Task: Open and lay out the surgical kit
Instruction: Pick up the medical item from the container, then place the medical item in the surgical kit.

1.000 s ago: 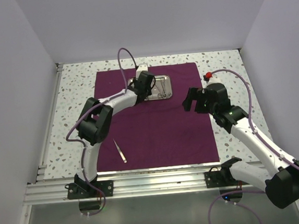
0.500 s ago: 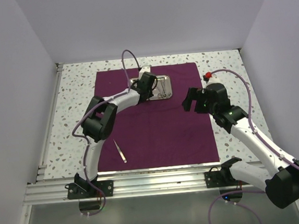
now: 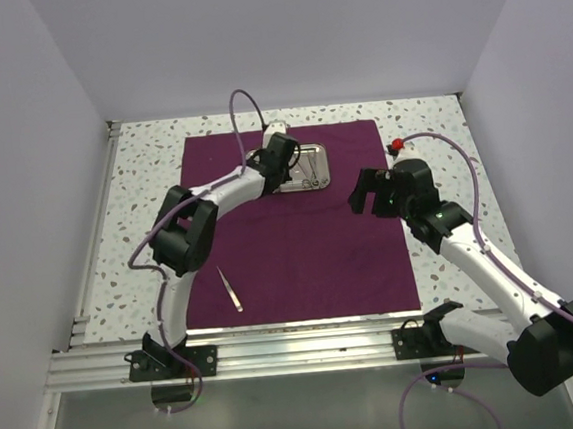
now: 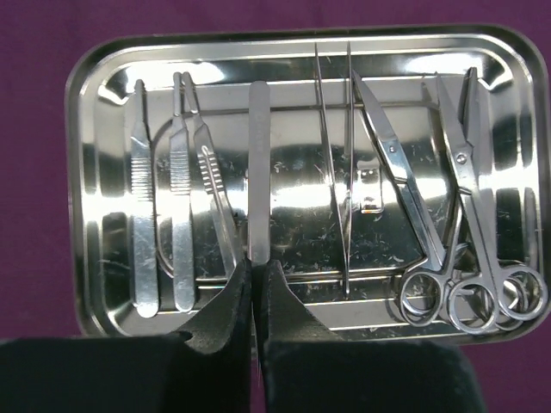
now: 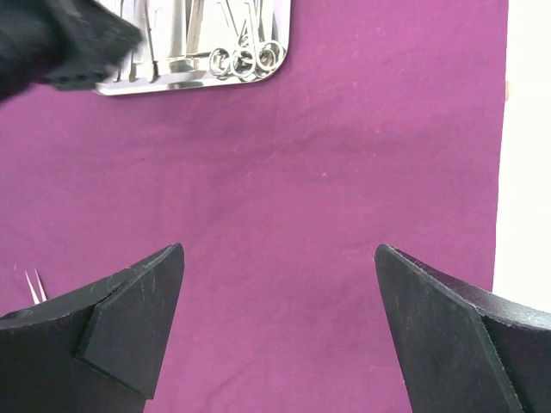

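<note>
The cloth beside the lone tweezers is bare, so the left gripper will lift up next, travel back, lower the flat instrument [image 4: 258, 172] there and release it.
The surgical kit's maroon cloth [image 3: 299, 243] lies spread flat on the table. The steel tray [image 3: 315, 177] sits on its far part. In the left wrist view the tray [image 4: 86, 86] holds scalpel handles [image 4: 142, 215], slim tweezers [image 4: 344, 172], ring-handled scissors [image 4: 465, 172] and a flat steel instrument [image 4: 258, 172]. My left gripper [image 4: 256, 267] hangs over the tray's near rim, shut on the near end of that flat instrument. My right gripper [image 5: 280, 249] hovers open over bare cloth [image 5: 327, 172] right of the tray [image 5: 172, 86]. One pair of tweezers [image 3: 231, 290] lies on the cloth at the near left.
Speckled white tabletop [image 3: 144, 187] borders the cloth on the left, far and right sides. An aluminium rail [image 3: 298, 349] runs along the near edge. White walls close in the left, far and right sides. A red-tipped fitting [image 3: 398, 146] sits by the right arm.
My left gripper's jaws have closed on the flat steel instrument in the tray, with a slight shift of the arm. The right arm has stayed in place.
</note>
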Motion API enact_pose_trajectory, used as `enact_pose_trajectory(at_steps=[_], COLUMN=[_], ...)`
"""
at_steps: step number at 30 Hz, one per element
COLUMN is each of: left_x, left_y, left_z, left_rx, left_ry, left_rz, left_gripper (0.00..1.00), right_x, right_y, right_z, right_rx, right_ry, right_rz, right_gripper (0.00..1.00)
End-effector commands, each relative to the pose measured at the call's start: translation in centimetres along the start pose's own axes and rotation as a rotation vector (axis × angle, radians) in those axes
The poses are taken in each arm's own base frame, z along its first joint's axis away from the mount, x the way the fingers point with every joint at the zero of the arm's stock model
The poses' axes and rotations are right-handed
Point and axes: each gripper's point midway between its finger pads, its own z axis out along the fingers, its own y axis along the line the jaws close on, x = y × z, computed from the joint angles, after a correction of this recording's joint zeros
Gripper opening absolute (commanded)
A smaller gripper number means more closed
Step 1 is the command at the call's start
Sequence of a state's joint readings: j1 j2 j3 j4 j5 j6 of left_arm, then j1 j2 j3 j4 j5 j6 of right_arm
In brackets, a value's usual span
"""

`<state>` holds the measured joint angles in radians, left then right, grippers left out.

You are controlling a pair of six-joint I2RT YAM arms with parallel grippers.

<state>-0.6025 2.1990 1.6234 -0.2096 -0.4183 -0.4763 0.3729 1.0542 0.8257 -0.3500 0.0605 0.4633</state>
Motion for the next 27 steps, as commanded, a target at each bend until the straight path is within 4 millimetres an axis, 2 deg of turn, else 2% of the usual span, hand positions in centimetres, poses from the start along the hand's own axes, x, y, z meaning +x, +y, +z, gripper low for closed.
enact_pose_trajectory(at_steps=[1,2,3,4,5,6,7,9,10,11,12,13,15,16,18,19,22,27], left_x=[-7.4,-7.6,-7.6,-7.0,-6.3,-5.7,-3.8,-1.3,0.5,2.8,4.2,7.1,9.5,11.5,13.0,14.4,16.8,19.5], left_y=[0.8,1.6,2.0,2.4,3.9,4.4,5.9,7.0,7.0,8.6,9.0,10.4,11.1,11.9,12.0,12.7,13.5,12.6], left_z=[-6.3,-8.2,-9.2,-10.2,-12.0,-13.0,-14.7,-16.2,-17.2,-18.3,-18.9,-20.0,-21.0,-21.8,-22.6,-23.2,-23.7,-24.0], left_rx=[0.002,-0.011,-0.016,-0.023,-0.052,-0.060,-0.086,-0.096,-0.095,-0.123,-0.135,-0.164,-0.172,-0.176,-0.164,-0.171,-0.183,-0.158], left_ry=[-0.162,-0.180,-0.190,-0.189,-0.196,-0.197,-0.185,-0.172,-0.152,-0.139,-0.130,-0.096,-0.067,-0.041,-0.030,-0.018,0.010,0.054], left_rz=[-0.042,-0.044,-0.046,-0.049,-0.058,-0.089,-0.092,-0.108,-0.120,-0.115,-0.149,-0.119,-0.163,-0.147,-0.199,-0.183,-0.225,-0.275], left_gripper=[0.00,0.00,0.00,0.00,0.00,0.00,0.00,0.00,0.00,0.00,0.00,0.00,0.00,0.00,0.00,0.00,0.00,0.00], right_x=[-0.9,-0.8,-1.0,-1.0,-1.0,-1.0,-1.0,-1.0,-1.0,-1.0,-1.0,-1.0,-1.1,-1.2,-1.3,-1.3,-1.4,-1.5], right_y=[0.6,0.5,0.6,0.5,0.5,0.6,0.6,0.8,0.9,0.9,0.9,0.9,1.0,1.0,0.9,0.8,0.7,0.4], right_z=[0.1,0.1,0.0,-0.1,-0.1,-0.2,-0.2,-0.2,-0.3,-0.4,-0.5,-0.6,-0.7,-0.8,-0.9,-0.9,-1.2,-1.4], right_rx=[-0.019,-0.017,-0.019,-0.016,-0.014,-0.018,-0.020,-0.026,-0.030,-0.032,-0.031,-0.033,-0.035,-0.035,-0.029,-0.025,-0.022,-0.010], right_ry=[-0.035,-0.035,-0.041,-0.042,-0.043,-0.044,-0.042,-0.040,-0.042,-0.043,-0.043,-0.048,-0.053,-0.057,-0.061,-0.060,-0.070,-0.076], right_rz=[0.009,0.006,0.008,0.008,0.007,0.007,0.009,0.007,0.004,0.006,0.006,0.006,0.004,0.004,0.003,0.003,0.001,-0.003], right_gripper=[0.96,0.96,0.96,0.96,0.96,0.96,0.96,0.96,0.96,0.96,0.96,0.96,0.96,0.96,0.96,0.96,0.96,0.96])
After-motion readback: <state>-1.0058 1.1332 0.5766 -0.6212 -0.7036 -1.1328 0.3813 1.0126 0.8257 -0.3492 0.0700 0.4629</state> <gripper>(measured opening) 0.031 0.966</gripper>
